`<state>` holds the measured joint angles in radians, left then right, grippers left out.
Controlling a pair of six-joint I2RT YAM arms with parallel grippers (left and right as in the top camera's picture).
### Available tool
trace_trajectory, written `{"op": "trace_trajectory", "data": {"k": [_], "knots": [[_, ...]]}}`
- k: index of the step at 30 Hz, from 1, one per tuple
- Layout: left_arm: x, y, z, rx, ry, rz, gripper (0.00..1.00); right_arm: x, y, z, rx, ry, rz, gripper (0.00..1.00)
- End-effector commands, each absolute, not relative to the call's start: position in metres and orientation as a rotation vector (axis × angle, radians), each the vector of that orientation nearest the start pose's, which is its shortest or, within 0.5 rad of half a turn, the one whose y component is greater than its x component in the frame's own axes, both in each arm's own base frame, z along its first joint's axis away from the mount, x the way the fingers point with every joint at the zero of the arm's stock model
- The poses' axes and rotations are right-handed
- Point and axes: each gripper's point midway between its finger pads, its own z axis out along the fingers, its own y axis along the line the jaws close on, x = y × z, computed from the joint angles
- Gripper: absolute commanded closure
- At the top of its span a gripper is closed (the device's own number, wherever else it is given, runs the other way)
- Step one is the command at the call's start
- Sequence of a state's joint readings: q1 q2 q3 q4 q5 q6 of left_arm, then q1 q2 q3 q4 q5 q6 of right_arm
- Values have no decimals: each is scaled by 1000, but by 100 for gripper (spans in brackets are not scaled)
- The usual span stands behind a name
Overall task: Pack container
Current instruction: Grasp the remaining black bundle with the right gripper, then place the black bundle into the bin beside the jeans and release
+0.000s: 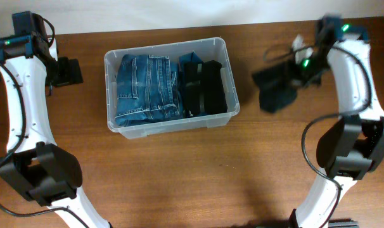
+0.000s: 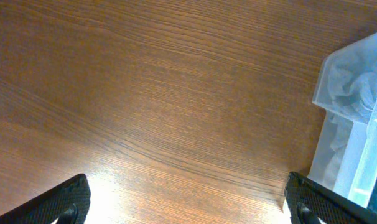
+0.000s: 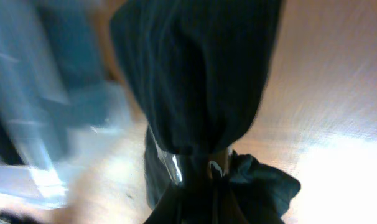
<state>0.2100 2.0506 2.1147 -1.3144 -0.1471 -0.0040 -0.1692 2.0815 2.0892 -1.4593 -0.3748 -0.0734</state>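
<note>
My right gripper holds the dark garment and will carry it across to the left in the overhead view, onto the jeans' half beside the black garment, and let it go.
The clear plastic container (image 1: 227,69) stands on the table at the middle back. It holds folded blue jeans (image 1: 144,88) on the left and a folded black garment (image 1: 203,85) on the right. My right gripper (image 1: 300,66) is shut on a dark garment (image 1: 274,85) and holds it hanging above the table to the right of the container. In the right wrist view the dark garment (image 3: 201,74) fills the middle, and the fingers show at the bottom, closed on it. My left gripper (image 1: 68,71) is open and empty, left of the container; the container's corner (image 2: 356,124) shows in the left wrist view.
The wooden table (image 1: 198,177) runs to a pale wall at the back. Both arm bases stand at the front corners, left (image 1: 43,174) and right (image 1: 353,149).
</note>
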Motion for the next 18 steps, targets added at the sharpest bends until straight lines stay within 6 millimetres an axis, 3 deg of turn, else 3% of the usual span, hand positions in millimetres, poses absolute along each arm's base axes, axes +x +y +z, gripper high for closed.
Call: {"op": "trace_trajectory", "data": {"k": [1, 3, 4, 7, 9, 11, 15, 18], "knots": [[443, 122, 197, -344, 2793, 263, 0, 451, 21, 253, 80, 2711, 586, 96], [443, 122, 197, -344, 2794, 263, 1, 458, 37, 276, 69, 2648, 593, 96], [443, 122, 197, -344, 2794, 263, 1, 465, 63, 292, 20, 2591, 609, 96], [443, 122, 197, -344, 2793, 264, 1, 474, 109, 299, -59, 2540, 655, 96], [443, 122, 197, -344, 2794, 263, 1, 477, 144, 298, -93, 2526, 687, 96], [443, 122, 197, -344, 2793, 264, 0, 478, 167, 293, -79, 2536, 687, 96], [443, 122, 197, -344, 2793, 264, 0, 472, 204, 267, 39, 2613, 605, 96], [443, 122, 197, -344, 2794, 264, 1, 467, 241, 246, 22, 2646, 640, 96]]}}
